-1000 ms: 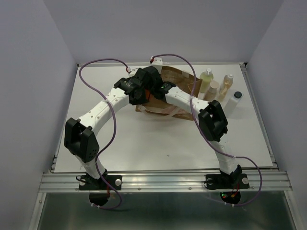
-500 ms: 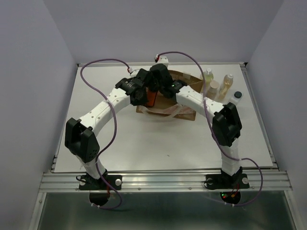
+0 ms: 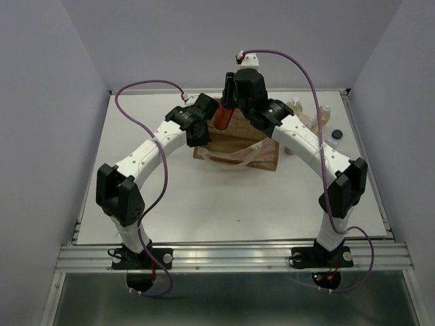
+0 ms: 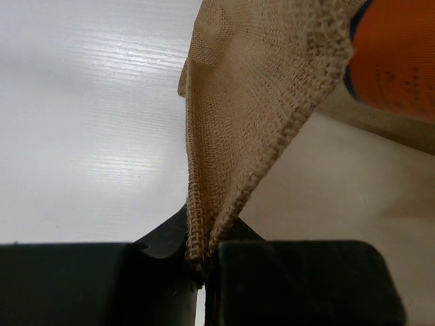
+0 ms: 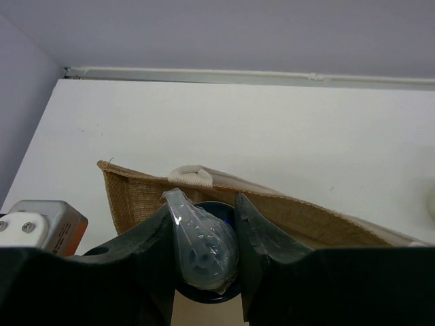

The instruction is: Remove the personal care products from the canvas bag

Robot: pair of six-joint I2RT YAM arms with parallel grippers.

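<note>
Bare tabletop beside the bag is below my right gripper, to its right in the top view, so I should carry the bottle there, lower and release it.
The canvas bag lies at the back middle of the table, a tan woven tote with white handles. My left gripper is shut on the bag's woven left edge, with the weave pinched between the jaws. My right gripper is shut on the clear-wrapped top of an amber-orange bottle and holds it raised above the bag's mouth. In the right wrist view the gripper clamps the wrapped cap over the bag. The orange bottle body also shows in the left wrist view.
Other bottles stand at the back right of the table: a pale yellow-green one, an amber one with a white cap and a white one with a dark cap. The right arm partly hides them. A white bag handle lies at the rim.
My right gripper has risen out of the bag with the orange bottle, and the arm has stretched up and back. My left gripper still pinches the bag's edge.
</note>
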